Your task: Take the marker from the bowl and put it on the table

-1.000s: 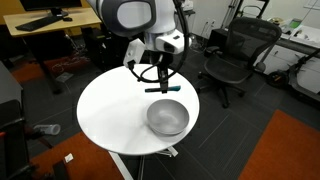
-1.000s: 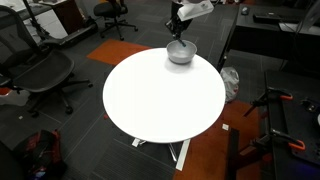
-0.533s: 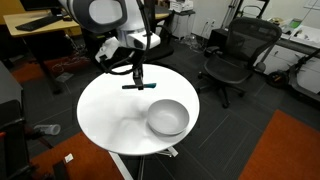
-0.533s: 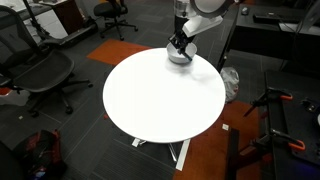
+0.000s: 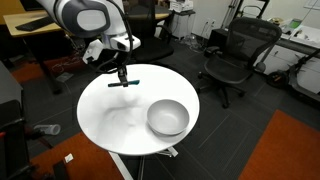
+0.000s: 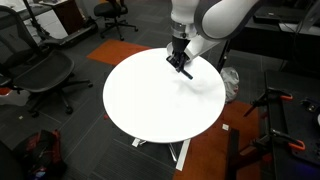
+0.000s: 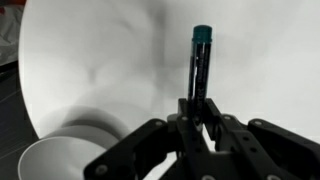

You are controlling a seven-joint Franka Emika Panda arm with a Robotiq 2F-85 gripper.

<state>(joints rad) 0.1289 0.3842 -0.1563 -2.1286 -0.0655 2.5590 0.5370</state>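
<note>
My gripper moves the marker (image 5: 123,84) across and down onto that clear patch of the table beside the bowl (image 5: 167,117) next.
My gripper (image 5: 122,76) is shut on the marker (image 5: 123,84), a thin dark pen with a teal-blue end, and holds it level above the far left part of the round white table (image 5: 110,115). In the wrist view the marker (image 7: 200,65) sticks out from between the shut jaws of my gripper (image 7: 196,112), teal cap outward, over the white tabletop (image 7: 100,60). The grey bowl (image 5: 167,117) stands empty on the table's right side, apart from my gripper. In an exterior view my gripper (image 6: 179,63) holds the marker (image 6: 180,66) in front of the bowl, which is hidden there.
Black office chairs (image 5: 232,55) stand behind the table, and another chair (image 6: 40,70) stands beside it. A wooden desk (image 5: 45,22) is at the back left. The bowl's rim (image 7: 50,160) shows at the lower left of the wrist view.
My gripper has moved with the marker away from the bowl, leftward across the table, and the arm has swung with it. The bowl has stayed in place.
</note>
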